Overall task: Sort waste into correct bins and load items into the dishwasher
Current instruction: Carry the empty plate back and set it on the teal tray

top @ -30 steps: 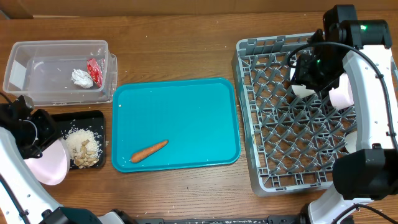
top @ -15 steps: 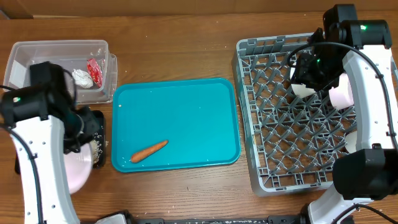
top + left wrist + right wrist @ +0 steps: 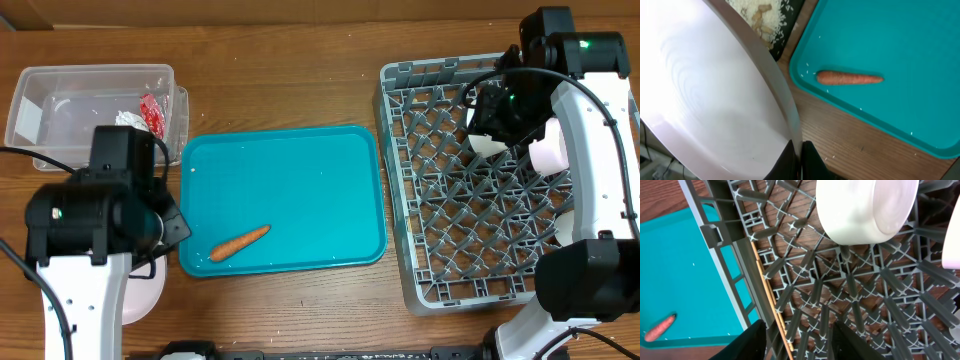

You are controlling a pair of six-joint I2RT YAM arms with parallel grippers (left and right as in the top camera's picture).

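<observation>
Right of my left gripper in the overhead view lies the teal tray's empty rack-side end (image 3: pixel 316 184) (image 3: pixel 942 55), so I will carry the plate across, lower it and release the plate's rim.
My left gripper (image 3: pixel 801 161) is shut on the rim of a pale pink plate (image 3: pixel 705 100), held at the front left of the table; part of the plate shows in the overhead view (image 3: pixel 140 297). The orange carrot (image 3: pixel 240 241) lies on the teal tray (image 3: pixel 300 170). The black tray with rice and scraps (image 3: pixel 771 17) is hidden under my left arm in the overhead view. The clear tub (image 3: pixel 60 115) holds the tissue (image 3: pixel 126 119) and red wrapper (image 3: pixel 152 112). My right gripper (image 3: pixel 805 345) is open over the grey rack (image 3: pixel 440 250), near a white bowl (image 3: pixel 865 210) and beside the chopsticks (image 3: pixel 771 305).
Another pale piece of crockery (image 3: pixel 548 152) and a white one (image 3: pixel 565 226) stand in the rack's right part, beside my right arm. My left arm (image 3: pixel 100 215) covers the table's front left, touching the teal tray's left edge.
My left arm has swung from the table's left edge to the right and forward over the black tray, carrying the pink plate. The right arm has not moved.
</observation>
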